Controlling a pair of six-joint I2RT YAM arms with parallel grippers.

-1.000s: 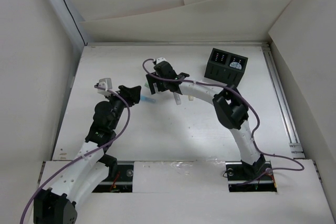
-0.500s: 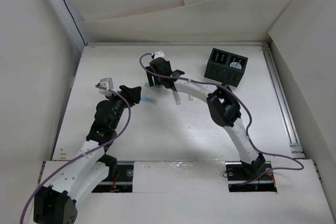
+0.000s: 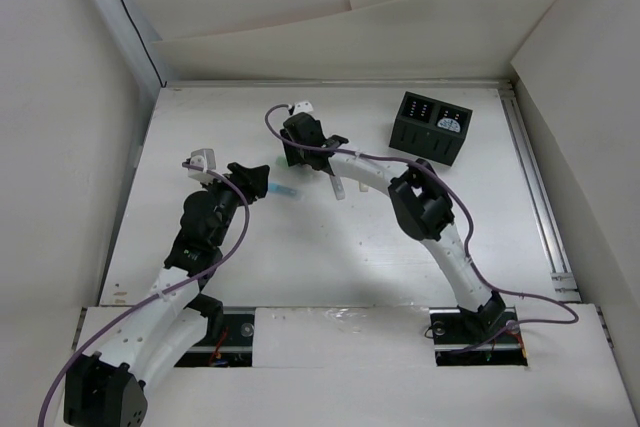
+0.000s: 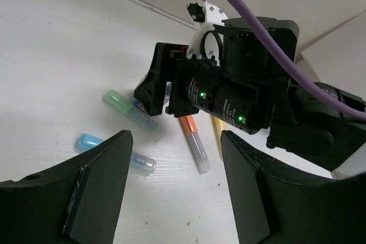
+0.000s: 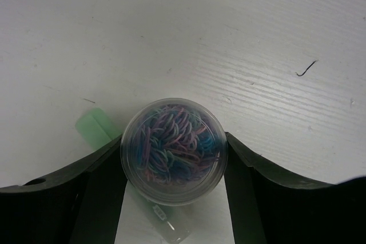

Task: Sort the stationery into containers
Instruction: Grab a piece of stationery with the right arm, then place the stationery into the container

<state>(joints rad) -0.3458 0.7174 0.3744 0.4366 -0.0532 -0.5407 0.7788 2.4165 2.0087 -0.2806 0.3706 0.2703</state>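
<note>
I will move my right gripper up and to the right in the top view, over the compartment with the round blue-white item (image 3: 449, 124), and release its clear tub of colourful rubber bands where that item already sits.
My right gripper (image 5: 174, 161) is shut on the grey-purple round roll (image 5: 173, 150), a clear tub of coloured loops, held just over the mint green marker (image 5: 93, 127). In the top view the right gripper (image 3: 293, 152) is at the table's far middle. My left gripper (image 4: 174, 198) is open and empty, above the light blue marker (image 4: 111, 152), mint green marker (image 4: 122, 106), orange-white marker (image 4: 194, 143) and yellow marker (image 4: 217, 136). The black two-compartment box (image 3: 415, 135) stands far right, with the blue-white roll (image 3: 449, 124) in its right compartment.
White walls close in the table on the left, back and right. A metal rail (image 3: 535, 197) runs along the right side. The two grippers are close together over the markers; the right gripper's body (image 4: 240, 95) fills the upper part of the left wrist view.
My right gripper has moved a little toward the far side, and has closed on the roll. The left arm has hardly moved.
</note>
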